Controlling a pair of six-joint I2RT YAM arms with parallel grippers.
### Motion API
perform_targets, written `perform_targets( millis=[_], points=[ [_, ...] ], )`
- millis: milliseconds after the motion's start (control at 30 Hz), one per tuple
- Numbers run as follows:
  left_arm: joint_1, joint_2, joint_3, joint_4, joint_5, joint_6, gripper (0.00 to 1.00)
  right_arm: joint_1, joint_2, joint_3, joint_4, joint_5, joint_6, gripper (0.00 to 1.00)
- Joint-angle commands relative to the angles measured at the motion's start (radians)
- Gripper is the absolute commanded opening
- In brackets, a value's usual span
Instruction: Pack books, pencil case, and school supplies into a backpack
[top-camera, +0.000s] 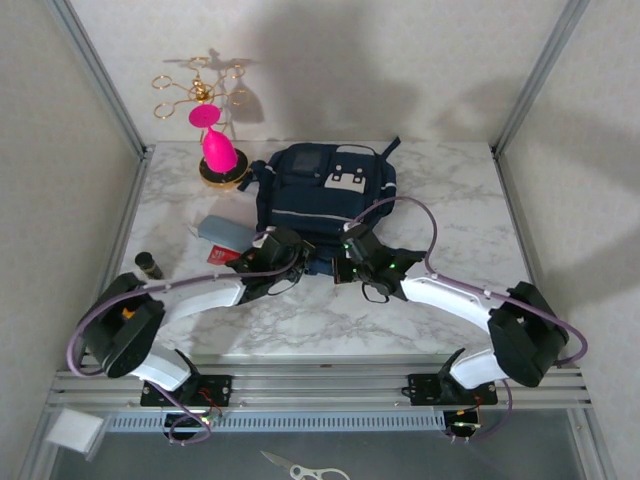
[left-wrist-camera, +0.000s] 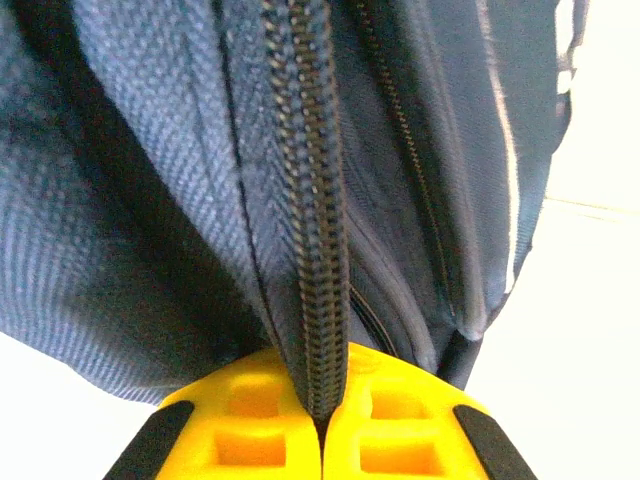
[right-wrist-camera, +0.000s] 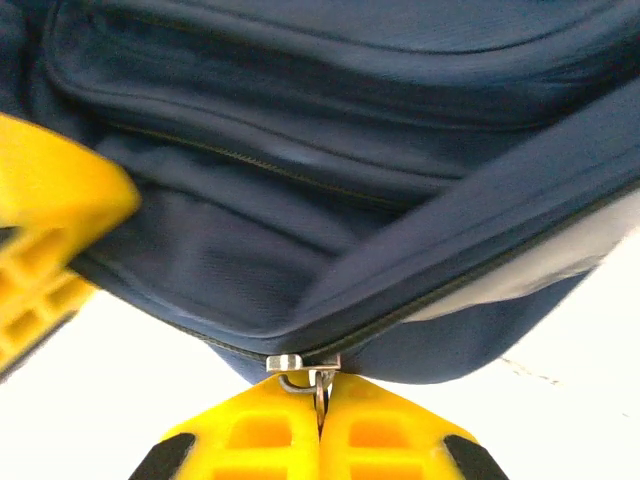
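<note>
My right gripper will next pull the metal zipper pull (right-wrist-camera: 318, 378) along the seam's pale gap, away from my left gripper, but the pull will slip out of its closed fingers before they open.
The navy backpack (top-camera: 325, 185) lies at the middle back of the table, with its near edge between my two grippers. My left gripper (top-camera: 288, 252) is shut on that edge: in the left wrist view the yellow fingers (left-wrist-camera: 250, 420) pinch the black zipper band (left-wrist-camera: 315, 250) and the blue fabric beside it. My right gripper (top-camera: 347, 258) is shut on the metal zipper pull (right-wrist-camera: 318, 378) at the backpack's (right-wrist-camera: 330, 130) near seam. The grey-blue pencil case (top-camera: 225, 231) and the red box (top-camera: 222, 254) lie left of the backpack. The books are out of view.
A pink piece on a gold wire stand (top-camera: 218, 150) stands at the back left. A small dark cylinder (top-camera: 150, 265) sits near the left edge. Scissors (top-camera: 300, 466) lie below the arm bases. A yellow finger of the left gripper (right-wrist-camera: 45, 250) shows in the right wrist view.
</note>
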Motion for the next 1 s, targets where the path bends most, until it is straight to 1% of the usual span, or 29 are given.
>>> perform_targets(
  millis=[0, 100, 200, 267, 433, 500, 600, 667, 700, 767, 833, 900, 967],
  points=[
    [0.089, -0.123, -0.030, -0.099, -0.184, 0.083, 0.00, -0.049, -0.073, 0.000, -0.223, 0.111, 0.041, 0.00],
    [0.143, -0.173, -0.076, -0.098, -0.121, 0.119, 0.00, -0.113, -0.116, -0.019, -0.260, 0.106, 0.050, 0.00],
    [0.171, -0.213, -0.089, -0.140, -0.132, 0.165, 0.00, -0.184, -0.148, -0.024, -0.273, 0.103, 0.051, 0.00],
    [0.185, -0.243, -0.093, -0.162, -0.133, 0.183, 0.00, -0.225, -0.140, -0.020, -0.282, 0.109, 0.045, 0.00],
    [0.193, -0.288, -0.084, -0.185, -0.132, 0.235, 0.00, -0.324, -0.070, -0.032, -0.232, 0.094, 0.025, 0.00],
    [0.193, -0.294, -0.086, -0.179, -0.123, 0.245, 0.00, -0.359, -0.044, -0.028, -0.179, 0.079, 0.019, 0.00],
    [0.194, -0.289, -0.087, -0.172, -0.108, 0.266, 0.00, -0.407, 0.028, 0.016, -0.126, 0.110, 0.017, 0.00],
    [0.197, -0.275, -0.072, -0.185, -0.099, 0.274, 0.00, -0.444, 0.075, 0.051, -0.100, 0.095, 0.013, 0.00],
    [0.196, -0.273, -0.071, -0.174, -0.087, 0.283, 0.00, -0.445, 0.087, 0.062, -0.079, 0.069, -0.005, 0.00],
    [0.196, -0.268, -0.065, -0.152, -0.058, 0.292, 0.00, -0.427, 0.079, 0.059, -0.031, -0.050, -0.037, 0.00],
    [0.197, -0.263, -0.055, -0.143, -0.048, 0.300, 0.00, -0.364, 0.049, 0.034, 0.007, -0.137, -0.075, 0.00],
    [0.196, -0.261, -0.050, -0.142, -0.045, 0.296, 0.00, -0.289, 0.032, 0.007, 0.020, -0.164, -0.106, 0.00],
    [0.196, -0.261, -0.054, -0.123, -0.033, 0.294, 0.00, -0.265, 0.003, -0.074, 0.106, -0.260, -0.120, 0.00]
  ],
)
